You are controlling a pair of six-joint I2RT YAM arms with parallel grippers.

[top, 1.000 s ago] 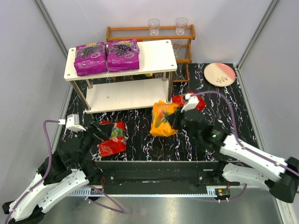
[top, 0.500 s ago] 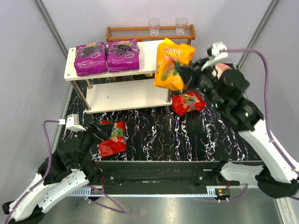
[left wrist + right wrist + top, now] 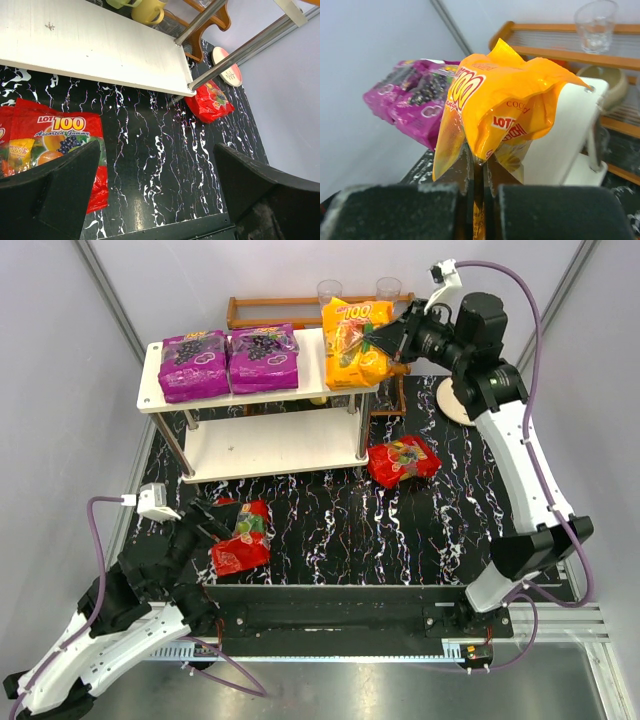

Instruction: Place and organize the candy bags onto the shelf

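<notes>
My right gripper shifts the orange candy bag toward the purple candy bags next, over the bare part of the shelf's top board point(image 3: 312, 361).
My right gripper point(image 3: 385, 340) is shut on the edge of the orange candy bag point(image 3: 352, 342), which hangs over the right end of the shelf's top board point(image 3: 312, 362). In the right wrist view the bag point(image 3: 505, 105) bulges above the pinched jaws point(image 3: 479, 165). Two purple candy bags point(image 3: 193, 364) point(image 3: 264, 356) lie side by side on the left of that board. One red candy bag point(image 3: 403, 460) lies on the dark table right of the shelf. Another red bag point(image 3: 240, 538) lies by my left gripper point(image 3: 212, 528), which is open with nothing between its fingers point(image 3: 157, 165).
A brown wooden rack point(image 3: 290, 310) with clear glasses point(image 3: 329, 290) stands behind the shelf. A round plate point(image 3: 455, 405) lies at the back right, partly behind my right arm. A green mug and a yellow mug point(image 3: 147, 10) sit behind the shelf's lower board point(image 3: 90, 45). Grey walls close in both sides.
My right arm has carried the orange bag from above the middle of the table up and back to the right end of the shelf's top board. The left arm has barely moved.
</notes>
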